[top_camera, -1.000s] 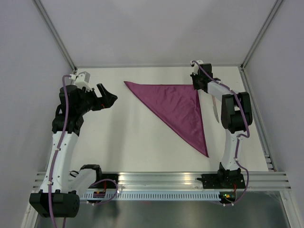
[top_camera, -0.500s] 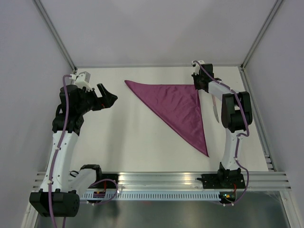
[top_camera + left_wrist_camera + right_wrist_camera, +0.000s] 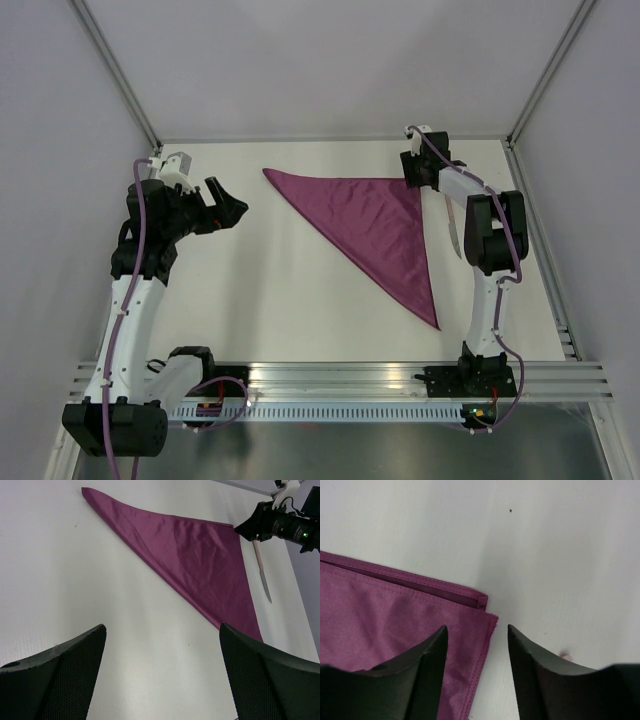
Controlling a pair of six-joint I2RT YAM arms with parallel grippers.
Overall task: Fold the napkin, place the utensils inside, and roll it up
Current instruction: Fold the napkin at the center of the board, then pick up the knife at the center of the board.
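Note:
The napkin (image 3: 375, 225) is folded, so the robot's right gripper will next move off the napkin's corner toward the knife (image 3: 455, 236), then down onto the knife's handle near the blade.
The plum-magenta napkin (image 3: 375, 225) lies on the white table folded into a triangle, its long edge running from the far left tip to the near right tip. My right gripper (image 3: 413, 172) stands open just above the napkin's far right corner (image 3: 475, 611), where the two layered corners lie slightly offset; its fingers straddle that corner and hold nothing. A silvery knife (image 3: 455, 236) lies right of the napkin, partly hidden by the right arm, and shows clearly in the left wrist view (image 3: 262, 575). My left gripper (image 3: 228, 203) hangs open over bare table left of the napkin (image 3: 200, 560).
The table's right edge runs along a metal frame post (image 3: 545, 230) close to the right arm. An aluminium rail (image 3: 340, 375) with both arm bases spans the near edge. Pale walls close off the far side and both sides.
My right gripper has gone from shut to open and let go of the napkin's far right corner, which now lies flat. The left arm has not moved.

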